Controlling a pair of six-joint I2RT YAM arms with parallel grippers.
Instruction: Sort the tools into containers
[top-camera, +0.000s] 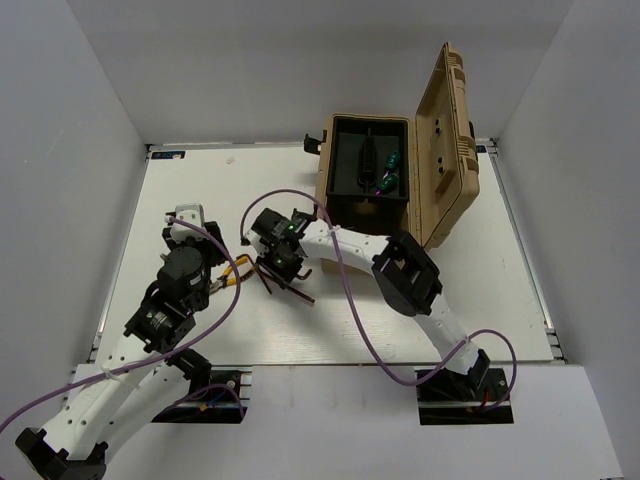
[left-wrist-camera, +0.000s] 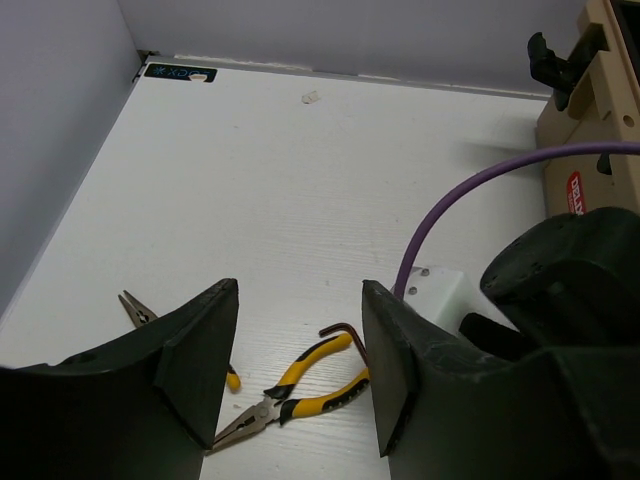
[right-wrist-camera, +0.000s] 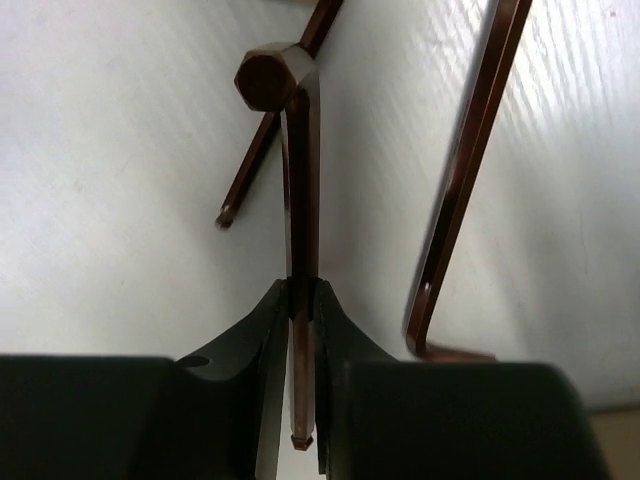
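The key should go on the case's bare strip (top-camera: 346, 162) next, as screwdrivers lie opposite, so I raise my right gripper outward over the case's rim, lower it into the black inside and release.
My right gripper (right-wrist-camera: 302, 300) is shut on a dark-red hex key (right-wrist-camera: 301, 190), its short bent end pointing at the camera, just above the white table. Two more hex keys (right-wrist-camera: 468, 180) lie beside it. In the top view the right gripper (top-camera: 277, 266) is at mid-table over the hex keys (top-camera: 290, 290). My left gripper (left-wrist-camera: 298, 300) is open and empty above yellow-handled pliers (left-wrist-camera: 300, 385). A second pair of pliers (left-wrist-camera: 140, 310) lies to their left, partly hidden by the finger. The left gripper (top-camera: 205, 250) is just left of the pliers (top-camera: 236, 272) in the top view.
An open tan case (top-camera: 440, 150) with a black inside stands at the back right; green-handled screwdrivers (top-camera: 390, 172) lie in it. Purple cables (top-camera: 345, 290) loop over both arms. My right arm's wrist (left-wrist-camera: 560, 290) is close on the left gripper's right side.
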